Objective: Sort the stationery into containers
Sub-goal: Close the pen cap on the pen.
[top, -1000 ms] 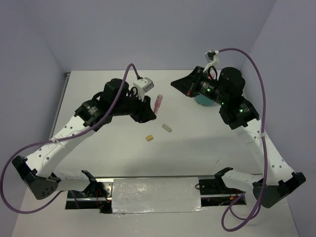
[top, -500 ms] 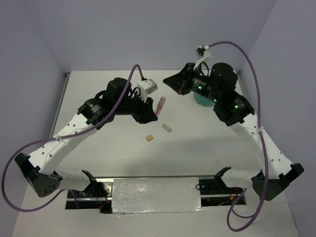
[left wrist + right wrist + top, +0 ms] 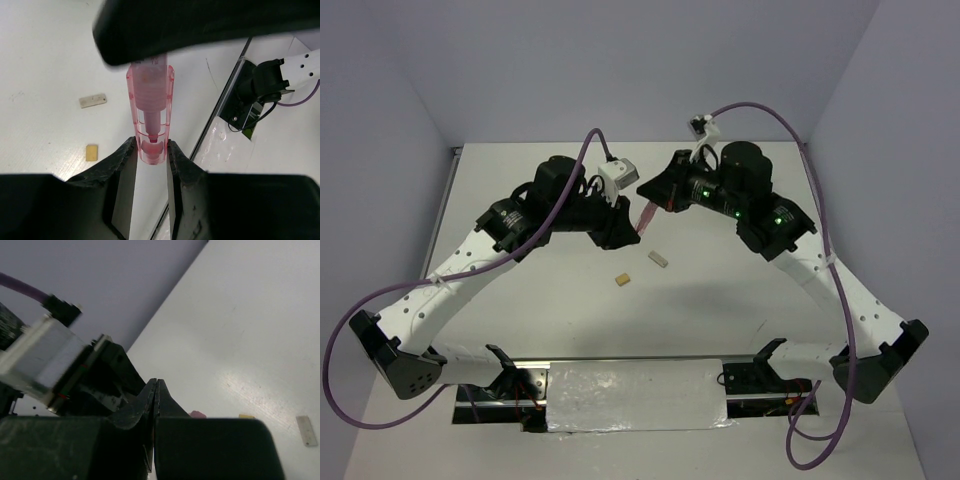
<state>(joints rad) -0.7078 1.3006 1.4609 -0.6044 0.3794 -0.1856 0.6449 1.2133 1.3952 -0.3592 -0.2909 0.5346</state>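
Next I should keep my left gripper nearly still above the table, then open to release the pen, because my empty right gripper stands at the pen's far end (image 3: 652,207).
My left gripper (image 3: 631,231) is shut on a translucent pink pen (image 3: 646,214) and holds it above the table; in the left wrist view the pen (image 3: 150,112) stands pinched between both fingers (image 3: 123,156). My right gripper (image 3: 646,190) is shut and empty, its tip just beyond the pen's far end; it fills the top of the left wrist view (image 3: 200,25). In the right wrist view its jaws (image 3: 156,383) are pressed together. A grey block (image 3: 658,259) and a tan block (image 3: 623,281) lie on the table. The teal cup is hidden behind the right arm.
The white table (image 3: 560,300) is walled by lilac panels at the back and sides. A foil-covered strip (image 3: 635,395) lies along the near edge between the arm bases. The left wrist camera housing (image 3: 45,360) sits close to my right gripper.
The right arm swung left, from over the teal cup to the pink pen's far end, now hiding the cup. The left gripper shifted slightly right with the pen.
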